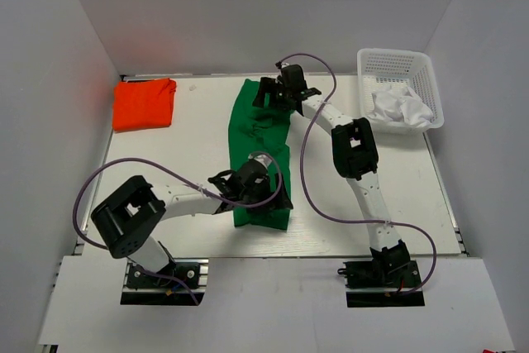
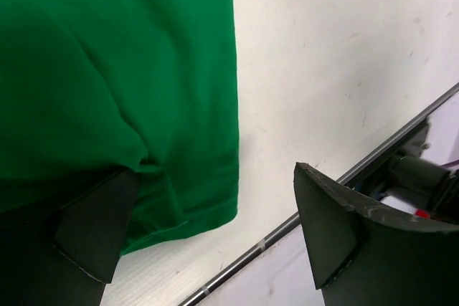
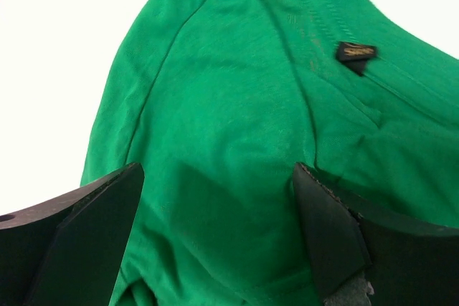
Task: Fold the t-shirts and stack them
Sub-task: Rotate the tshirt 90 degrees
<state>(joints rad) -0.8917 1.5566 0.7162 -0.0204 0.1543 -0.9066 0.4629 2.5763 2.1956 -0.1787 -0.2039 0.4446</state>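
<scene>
My left gripper is to move back and to the left in the top view next, and then close on the green t-shirt's uncovered near corner (image 1: 236, 223).
The bright green t-shirt (image 1: 258, 134) lies as a long narrow strip down the middle of the table. My left gripper (image 1: 271, 196) is open at its near end. In the left wrist view one fingertip (image 2: 93, 227) is over the green cloth (image 2: 115, 69), and the cloth's corner lies between the wide-apart jaws (image 2: 208, 241). My right gripper (image 1: 271, 93) is open at the shirt's far end. In the right wrist view it (image 3: 211, 249) hovers over the cloth (image 3: 229, 141), near a small black label (image 3: 356, 54). The orange-red t-shirt (image 1: 145, 103) lies folded at the far left.
A white mesh basket (image 1: 395, 62) holding crumpled white cloth stands at the far right. The table's near edge with a metal rail (image 2: 315, 202) runs close to the left gripper. White walls enclose the table on three sides.
</scene>
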